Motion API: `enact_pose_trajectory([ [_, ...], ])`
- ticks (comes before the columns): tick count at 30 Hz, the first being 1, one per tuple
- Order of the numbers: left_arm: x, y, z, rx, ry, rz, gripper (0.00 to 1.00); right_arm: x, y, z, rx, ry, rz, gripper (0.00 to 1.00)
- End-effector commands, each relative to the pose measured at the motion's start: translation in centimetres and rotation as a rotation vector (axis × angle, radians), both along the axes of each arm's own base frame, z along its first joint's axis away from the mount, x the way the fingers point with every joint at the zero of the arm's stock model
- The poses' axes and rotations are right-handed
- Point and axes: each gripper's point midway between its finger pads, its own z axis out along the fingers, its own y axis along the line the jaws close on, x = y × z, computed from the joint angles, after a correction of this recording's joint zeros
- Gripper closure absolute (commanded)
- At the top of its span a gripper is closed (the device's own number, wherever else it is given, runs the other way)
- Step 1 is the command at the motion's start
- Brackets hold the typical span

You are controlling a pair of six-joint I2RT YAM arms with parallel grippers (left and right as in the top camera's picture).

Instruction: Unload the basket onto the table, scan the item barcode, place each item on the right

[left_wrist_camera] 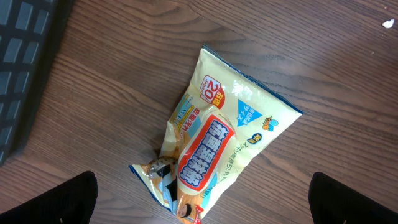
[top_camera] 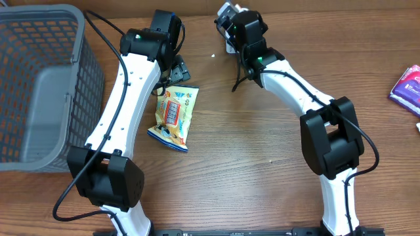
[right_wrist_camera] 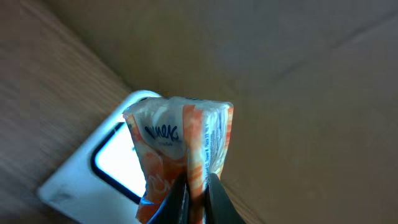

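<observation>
The purple packet (top_camera: 408, 91) is back and to the right in the overhead view, clear of the scanner. My right gripper needs to swing over it next and release.
My right gripper (right_wrist_camera: 198, 196) is shut on a small orange and white packet (right_wrist_camera: 186, 143). It holds the packet upright just over the bright window of a white scanner (right_wrist_camera: 115, 155). In the overhead view this gripper (top_camera: 230, 25) is at the table's far edge, with the scanner (top_camera: 230, 46) mostly hidden under it. A yellow snack bag (top_camera: 176, 115) lies flat on the wooden table. My left gripper (top_camera: 173, 71) hovers open over the bag's far end. The left wrist view shows the bag (left_wrist_camera: 230, 143) between the widely spread fingers (left_wrist_camera: 62, 199), which do not touch it.
A grey mesh basket (top_camera: 39, 85) stands at the left, its wall close to the left arm (left_wrist_camera: 18, 74). A purple packet (top_camera: 408, 88) lies at the right edge of the table.
</observation>
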Motion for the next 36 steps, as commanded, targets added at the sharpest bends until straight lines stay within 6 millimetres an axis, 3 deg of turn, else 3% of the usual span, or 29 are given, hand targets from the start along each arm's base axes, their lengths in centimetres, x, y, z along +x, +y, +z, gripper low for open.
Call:
enact_pose_trajectory([
  [1, 0.0, 0.2, 0.2, -0.004, -0.007, 0.016, 0.0, -0.2, 1.7, 0.6, 0.031, -0.001, 0.076, 0.96],
  [13, 0.0, 0.2, 0.2, -0.004, -0.007, 0.016, 0.0, 0.2, 0.7, 0.4, 0.027, 0.001, 0.06, 0.96],
  [17, 0.0, 0.2, 0.2, -0.004, -0.007, 0.016, 0.01, 1.0, -1.5, 0.4, 0.049, 0.0, 0.006, 0.96],
  [23, 0.0, 0.2, 0.2, -0.004, -0.007, 0.016, 0.0, 2.9, -11.5, 1.3, 0.425, -0.061, -0.407, 0.96],
  [27, 0.0, 0.2, 0.2, -0.004, -0.007, 0.016, 0.0, 2.4, -20.6, 3.6, 0.644, -0.172, -0.708, 0.96],
  [31, 0.0, 0.2, 0.2, -0.004, -0.007, 0.016, 0.0, 0.3, -29.6, 5.1, 0.75, -0.216, -0.912, 0.96],
  [35, 0.0, 0.2, 0.2, -0.004, -0.007, 0.016, 0.0, -4.6, -39.8, 1.5, 0.69, -0.109, -1.166, 0.96],
  [36, 0.0, 0.2, 0.2, -0.004, -0.007, 0.016, 0.0, -5.5, -41.2, 0.9, 0.694, -0.096, -1.211, 0.96],
])
